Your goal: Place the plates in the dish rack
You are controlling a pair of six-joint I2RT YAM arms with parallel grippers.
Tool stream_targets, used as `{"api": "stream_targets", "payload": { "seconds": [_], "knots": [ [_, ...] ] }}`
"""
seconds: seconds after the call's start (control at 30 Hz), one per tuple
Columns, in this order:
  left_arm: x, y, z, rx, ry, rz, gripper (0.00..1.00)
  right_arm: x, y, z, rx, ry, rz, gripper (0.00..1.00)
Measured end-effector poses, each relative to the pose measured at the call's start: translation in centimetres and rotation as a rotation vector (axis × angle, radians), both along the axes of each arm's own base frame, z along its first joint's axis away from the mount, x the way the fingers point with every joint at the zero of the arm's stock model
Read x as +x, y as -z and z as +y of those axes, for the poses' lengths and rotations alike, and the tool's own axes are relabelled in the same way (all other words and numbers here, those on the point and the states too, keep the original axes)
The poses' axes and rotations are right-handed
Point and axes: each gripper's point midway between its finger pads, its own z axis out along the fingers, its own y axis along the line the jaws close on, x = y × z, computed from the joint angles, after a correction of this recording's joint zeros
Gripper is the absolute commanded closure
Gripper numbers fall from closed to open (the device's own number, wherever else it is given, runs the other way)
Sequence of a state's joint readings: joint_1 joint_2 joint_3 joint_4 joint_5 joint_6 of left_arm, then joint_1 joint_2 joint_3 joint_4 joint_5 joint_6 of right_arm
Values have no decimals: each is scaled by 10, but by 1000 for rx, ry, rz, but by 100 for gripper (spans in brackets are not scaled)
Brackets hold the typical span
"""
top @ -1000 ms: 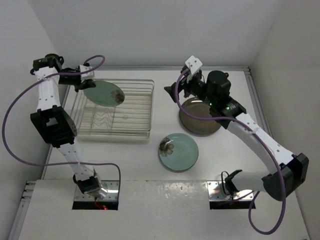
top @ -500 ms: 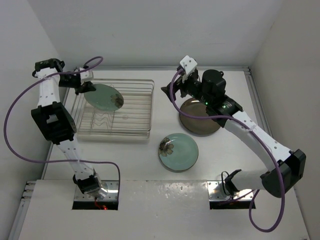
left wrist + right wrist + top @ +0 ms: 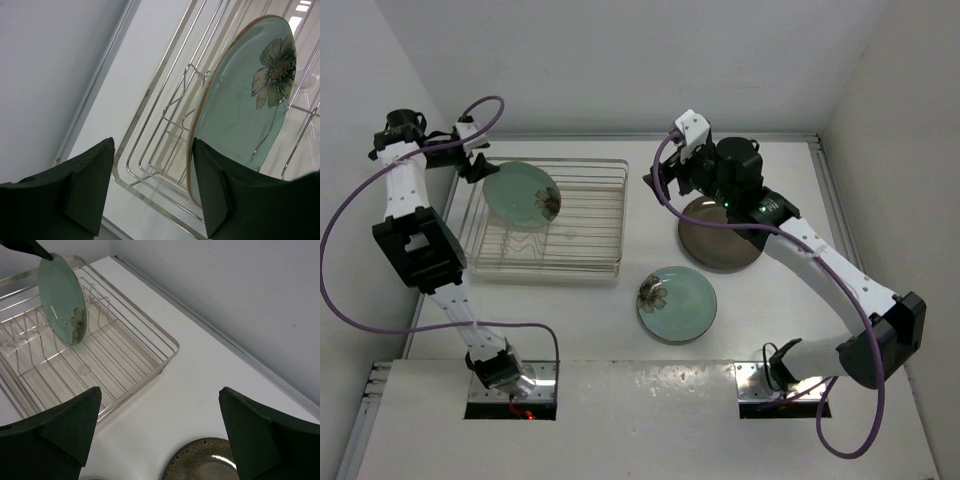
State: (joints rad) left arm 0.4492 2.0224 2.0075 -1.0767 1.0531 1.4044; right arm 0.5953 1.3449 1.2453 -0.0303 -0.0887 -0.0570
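I should move my right gripper past the dark brown plate and down to the plate's rim farthest from the rack, and then I can grab the plate.
A pale mint-green plate (image 3: 522, 194) (image 3: 240, 100) (image 3: 62, 297) stands on edge, leaning, among the wire dividers of the dish rack (image 3: 590, 262) (image 3: 150, 130) (image 3: 125, 325). My left gripper (image 3: 473, 166) (image 3: 152, 141) is open at the plate's left rim, and the rim lies along the inner face of the right finger. A second mint-green plate (image 3: 677, 304) lies flat on the table. The dark brown plate (image 3: 720, 235) (image 3: 205, 462) lies flat to the right of the rack. My right gripper (image 3: 667, 182) (image 3: 160, 390) hangs open above the brown plate's far-left edge, holding nothing.
White walls close the table on the left, back and right. A purple cable loops off each arm. The rack's right half holds only bare wires.
The left gripper has opened and let go of the mint-green plate, which now rests in the rack. The left arm has drawn back to the left. The right gripper has shifted slightly left.
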Motion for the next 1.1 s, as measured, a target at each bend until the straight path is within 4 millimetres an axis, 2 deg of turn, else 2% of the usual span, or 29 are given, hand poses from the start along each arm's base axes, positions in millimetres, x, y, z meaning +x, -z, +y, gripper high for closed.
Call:
{"api": "stream_targets", "payload": {
  "seconds": [0.03, 0.07, 0.1, 0.2, 0.27, 0.33, 0.4, 0.47, 0.57, 0.63, 0.73, 0.77, 0.83, 0.9, 1.03, 1.1],
  "knots": [
    [-1, -2, 0, -4, -4, -5, 29, 2, 3, -3, 4, 19, 19, 0],
    [-2, -5, -1, -10, -7, -7, 23, 4, 6, -5, 9, 35, 39, 0],
    [-2, -11, -2, -17, -13, -15, 0, 6, 9, -8, 23, 57, 74, 0],
    [-3, -34, -2, -31, -43, -47, 0, 17, 23, -29, 75, 150, 185, 0],
    [-3, -56, -3, -46, -79, -73, 0, 31, 35, -61, 116, 266, 262, 0],
    [-4, -79, -2, -70, -130, -81, 0, 43, 51, -102, 176, 416, 336, 0],
    [-5, -97, 0, -92, -187, -86, 0, 48, 75, -144, 220, 572, 420, 0],
    [-10, -110, 3, -104, -252, -75, 0, 46, 107, -187, 271, 734, 511, 0],
    [-25, -117, 5, -122, -353, -40, 0, 27, 167, -238, 336, 929, 677, 4],
    [-34, -119, 6, -131, -404, -18, 0, 10, 207, -262, 375, 1028, 795, 15],
    [-45, -116, 7, -140, -461, 18, 0, -8, 254, -285, 421, 1135, 937, 22],
    [-49, -115, 6, -143, -475, 32, 0, -15, 270, -289, 424, 1164, 987, 22],
    [-55, -111, 4, -151, -490, 58, 0, -22, 291, -290, 425, 1190, 1054, 23],
    [-62, -107, 1, -161, -497, 81, 0, -25, 307, -289, 443, 1196, 1109, 28],
    [-72, -101, -4, -178, -505, 120, 0, -24, 330, -283, 515, 1174, 1196, 50],
    [-74, -100, -5, -183, -507, 131, 0, -20, 334, -282, 566, 1161, 1212, 59]
  ]
}}
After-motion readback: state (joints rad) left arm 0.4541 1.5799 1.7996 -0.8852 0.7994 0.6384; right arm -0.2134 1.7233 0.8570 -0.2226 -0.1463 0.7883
